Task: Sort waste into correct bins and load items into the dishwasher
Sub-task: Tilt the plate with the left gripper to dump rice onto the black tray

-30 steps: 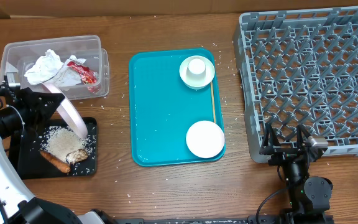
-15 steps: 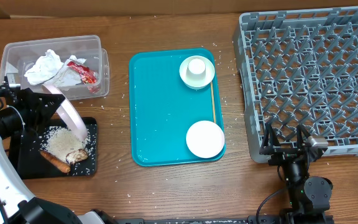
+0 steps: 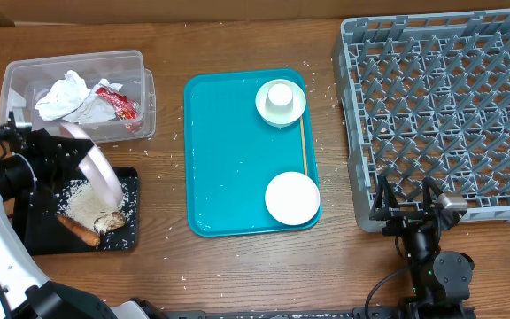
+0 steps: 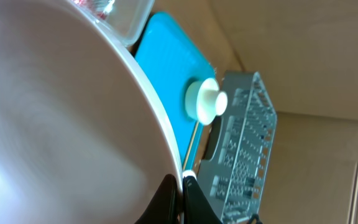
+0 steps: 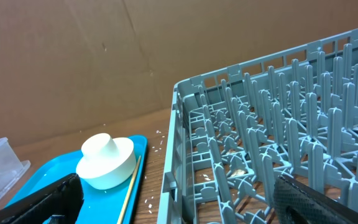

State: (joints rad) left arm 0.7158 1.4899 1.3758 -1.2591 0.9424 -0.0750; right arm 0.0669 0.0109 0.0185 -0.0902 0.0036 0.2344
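The left gripper swings the plate across next, lowers it flat and releases it, since the bare bottom of the teal tray lies below the gripper, to its right in the overhead view.
My left gripper is shut on the rim of a white plate, held tilted over the black tray. The tray holds rice, a carrot piece and a brown chunk. In the left wrist view the plate fills the left part of the frame, with the jaws pinching its edge. The clear tub holds napkins and a red wrapper. My right gripper is open and empty at the front edge of the grey dish rack.
A teal tray in the middle holds an upturned cup on a bowl, a wooden stick and another bowl. The right wrist view shows the bowl with the cup, the stick and the rack. Rice grains are scattered on the table.
The plate in my left gripper has shifted slightly lower over the black tray and shows more of its face. The right arm has not moved.
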